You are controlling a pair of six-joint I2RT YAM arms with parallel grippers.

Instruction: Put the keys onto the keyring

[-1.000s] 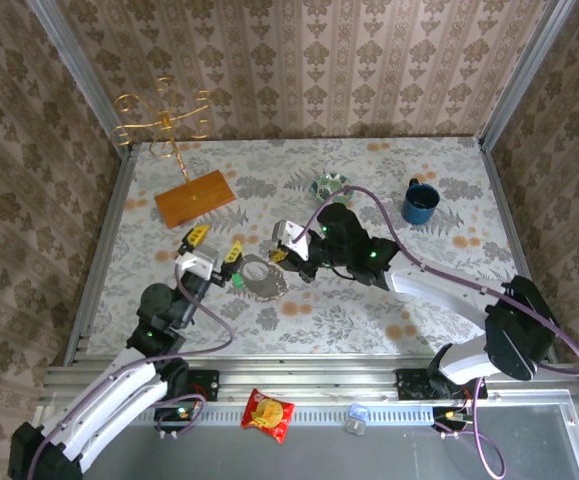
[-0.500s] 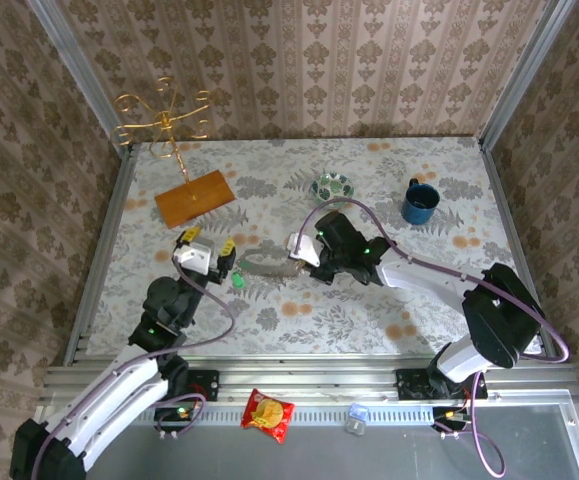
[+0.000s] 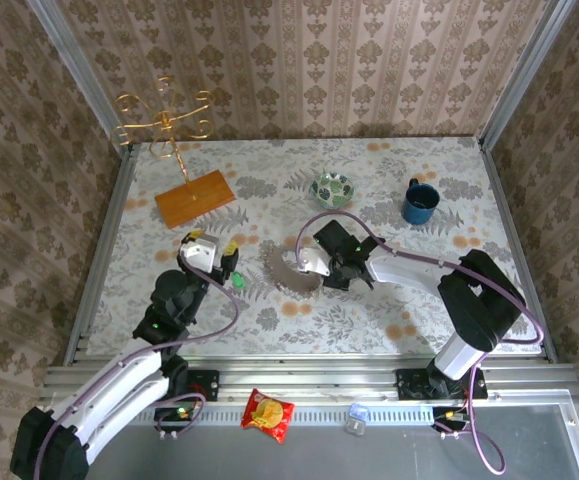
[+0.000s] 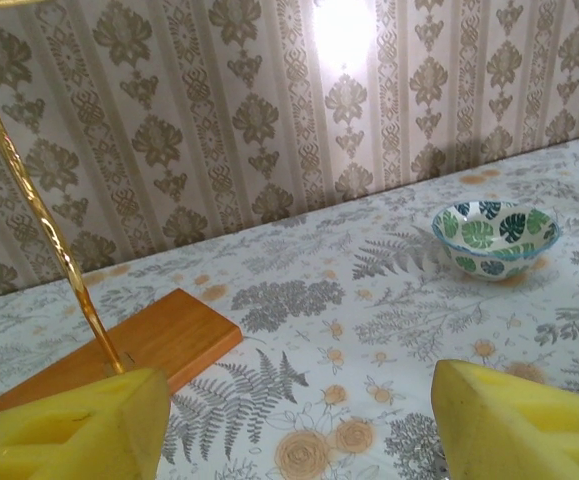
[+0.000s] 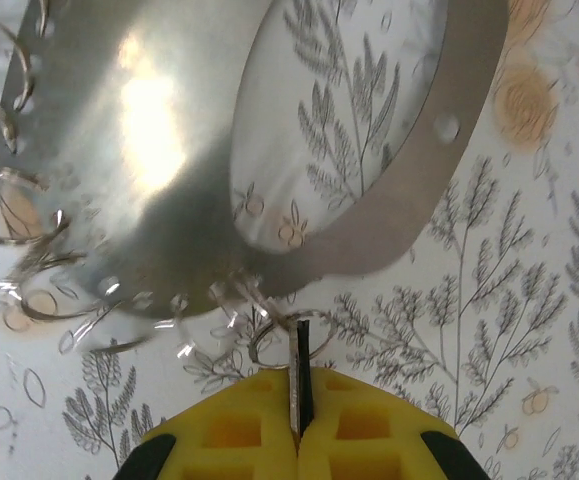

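Observation:
Next, my right gripper moves a few centimetres, ending slightly lower, and spreads its fingers, releasing the silver-and-black piece, as the small wire ring [image 5: 279,343] lies at the gripper's fingers, around the piece's end.
In the right wrist view the keyring [image 5: 374,250] is a grey metal band loop lying on the tablecloth, with small wire rings along its near edge. My right gripper [image 5: 297,385] is shut on a thin silver-and-black piece seen edge-on, apparently the black-headed key [image 5: 298,365]. Its tip sits inside one small wire ring. From above, the right gripper [image 3: 315,263] sits at the keyring [image 3: 287,274]. The green-headed key [image 3: 237,281] lies on the cloth just right of my left gripper [image 3: 212,253]. The left gripper [image 4: 299,430] is open above the cloth with nothing between its yellow pads [image 4: 69,435].
A leaf-patterned bowl [image 3: 331,187] [image 4: 496,236] and a blue mug [image 3: 420,203] stand behind the right arm. The gold wire stand on its wooden base [image 3: 194,197] [image 4: 119,350] is at the back left. A snack packet [image 3: 268,413] lies on the front rail.
The right gripper has swung right and nearer, dragging the keyring to the right with it. The left gripper has shifted slightly away from the keyring, still open. The green key has not moved.

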